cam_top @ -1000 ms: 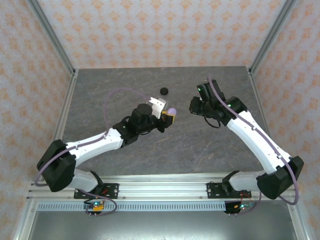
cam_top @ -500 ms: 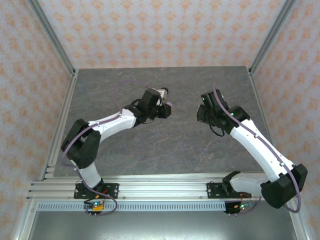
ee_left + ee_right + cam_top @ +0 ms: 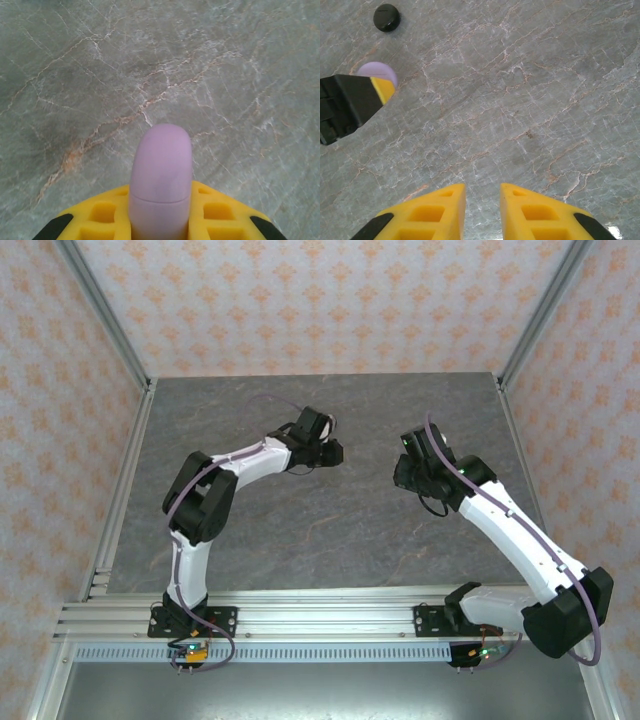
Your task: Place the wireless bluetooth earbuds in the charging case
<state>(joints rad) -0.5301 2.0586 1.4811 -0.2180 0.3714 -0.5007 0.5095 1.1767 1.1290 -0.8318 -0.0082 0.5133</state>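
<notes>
The bare marble beside the orange patch below my left gripper is clear. That gripper needs to lower the lavender case onto that spot and let it go.
My left gripper is shut on a pale lavender charging case, a rounded closed shell with its seam showing, held on edge between the yellow pads above the table. Seen from the right wrist, the same lavender case peeks out beside the left gripper's yellow fingertip. From above, the left gripper hangs over the middle back of the table. My right gripper is open with only bare table between its fingers, and it sits to the right of the left one. The earbuds are out of view.
A black round disc lies on the grey marbled table just beyond the left gripper. Metal frame posts and patterned walls bound the table on three sides.
The left arm has swung its elbow up and reached toward the back, carrying the lavender case with it. The right gripper drew back slightly to the right and its jaws widened a little.
</notes>
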